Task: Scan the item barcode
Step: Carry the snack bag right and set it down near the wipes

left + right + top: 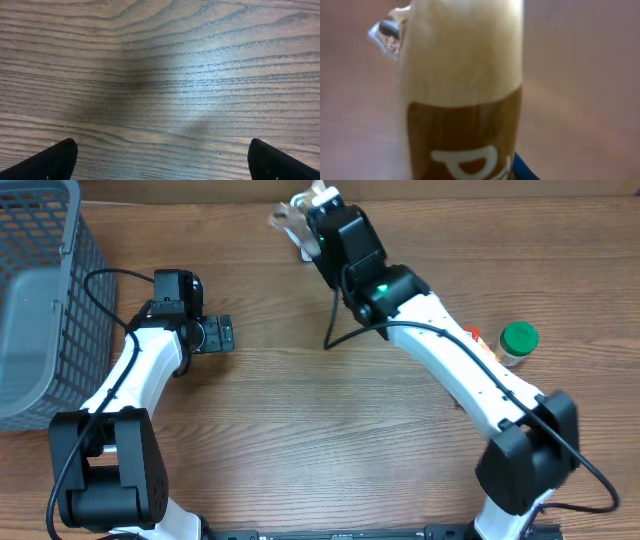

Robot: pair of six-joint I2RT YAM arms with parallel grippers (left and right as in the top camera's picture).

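Note:
Next, my right gripper draws back and down and releases the item on bare wood by the red-orange object. That spot lies below, toward my base.
The item (462, 95) is a long packet, cream at the top and brown below with white lettering, and it fills the right wrist view close to the lens. No barcode shows on the side facing the camera. From overhead, my right gripper (312, 220) reaches to the far edge of the table, shut on the item (298, 212), whose pale end sticks out past the fingers. My left gripper (161, 145) hovers over bare wood, open wide with nothing between its fingers (60, 160). In the overhead view the left gripper (218, 335) sits left of centre.
A grey mesh basket (40, 300) stands at the far left. A small bottle with a green cap (518, 340) stands at the right, beside a red-orange object (471, 335) partly hidden by the right arm. A black cable (335, 320) runs over the top of the right arm.

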